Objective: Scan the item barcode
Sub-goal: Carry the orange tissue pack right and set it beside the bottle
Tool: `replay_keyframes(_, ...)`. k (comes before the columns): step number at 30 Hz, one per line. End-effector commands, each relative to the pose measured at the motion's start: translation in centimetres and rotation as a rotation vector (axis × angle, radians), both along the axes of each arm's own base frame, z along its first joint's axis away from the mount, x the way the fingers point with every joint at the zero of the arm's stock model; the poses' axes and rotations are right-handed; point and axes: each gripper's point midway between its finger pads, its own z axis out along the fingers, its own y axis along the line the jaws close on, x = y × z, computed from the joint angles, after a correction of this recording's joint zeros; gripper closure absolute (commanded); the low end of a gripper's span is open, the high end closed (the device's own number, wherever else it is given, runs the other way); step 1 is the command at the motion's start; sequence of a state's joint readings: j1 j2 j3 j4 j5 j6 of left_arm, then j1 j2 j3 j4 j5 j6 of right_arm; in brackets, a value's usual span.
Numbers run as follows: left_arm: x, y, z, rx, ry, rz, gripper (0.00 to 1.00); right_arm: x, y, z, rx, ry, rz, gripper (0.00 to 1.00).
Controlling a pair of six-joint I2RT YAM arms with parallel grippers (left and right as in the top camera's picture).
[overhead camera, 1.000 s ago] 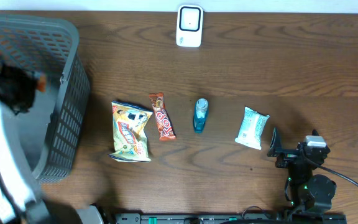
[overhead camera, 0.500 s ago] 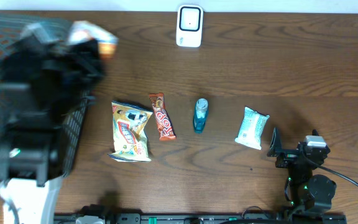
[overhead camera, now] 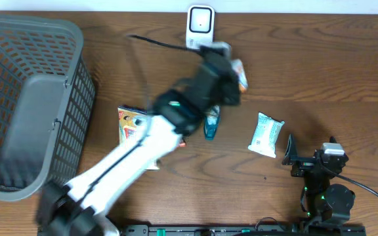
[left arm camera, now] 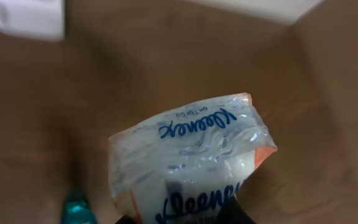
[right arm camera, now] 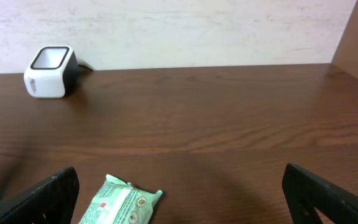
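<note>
I should next move my left gripper back from the scanner (overhead camera: 200, 27) and down, and let go of the tissue pack between the bottle and the wipes pack, because the tabletop is bare there.
My left gripper (overhead camera: 230, 78) is shut on a white and orange Kleenex tissue pack (overhead camera: 240, 74), held above the table just below and to the right of the white barcode scanner (overhead camera: 200, 27). In the left wrist view the pack (left arm camera: 188, 158) fills the middle, clamped between the dark fingers at the bottom edge, and a corner of the scanner (left arm camera: 23, 15) shows top left. No barcode shows on the pack. My right gripper (overhead camera: 309, 161) rests open at the front right, its fingers (right arm camera: 48, 194) wide apart with nothing between them.
A grey basket (overhead camera: 77, 85) stands at the left. On the table lie a yellow chips bag (overhead camera: 131, 123), a blue bottle (overhead camera: 210, 126) and a green wipes pack (overhead camera: 266, 134). A candy bar is mostly hidden under my left arm.
My left arm has swung from over the basket to the right across the table, carrying the tissue pack to a spot beside the scanner. The right arm has not moved.
</note>
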State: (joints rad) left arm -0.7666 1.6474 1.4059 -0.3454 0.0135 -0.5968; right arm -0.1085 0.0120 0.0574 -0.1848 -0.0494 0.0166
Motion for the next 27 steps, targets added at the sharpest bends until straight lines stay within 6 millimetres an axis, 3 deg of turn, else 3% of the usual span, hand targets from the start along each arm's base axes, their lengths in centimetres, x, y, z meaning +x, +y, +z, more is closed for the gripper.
replay_keyframes(1,0.4,-0.8,-3.7,0.14,-0.026,0.047,0.93,0.0,0.2,0.0,-0.011,-0.001,0.011,0.01)
replay_keyframes(7,-0.5,-2.4,-11.1,0.241,0.082,0.054,0.92,0.0,0.2,0.0,-0.011,-0.001,0.011,0.01)
replay_keyframes(11,-0.8,-2.6,-14.2,0.283,0.131,0.051,0.92,0.0,0.2,0.0,-0.011,-0.001,0.011,0.01)
replay_keyframes(22,-1.2,-2.9,-14.6,0.295,0.133,0.041,0.92,0.0,0.2,0.0,-0.011,-0.001,0.011,0.01)
replay_keyframes(27,-1.1,-2.9,-13.0,0.305,0.095,0.004,0.92,0.0,0.2,0.0,-0.011,-0.001,0.011,0.01)
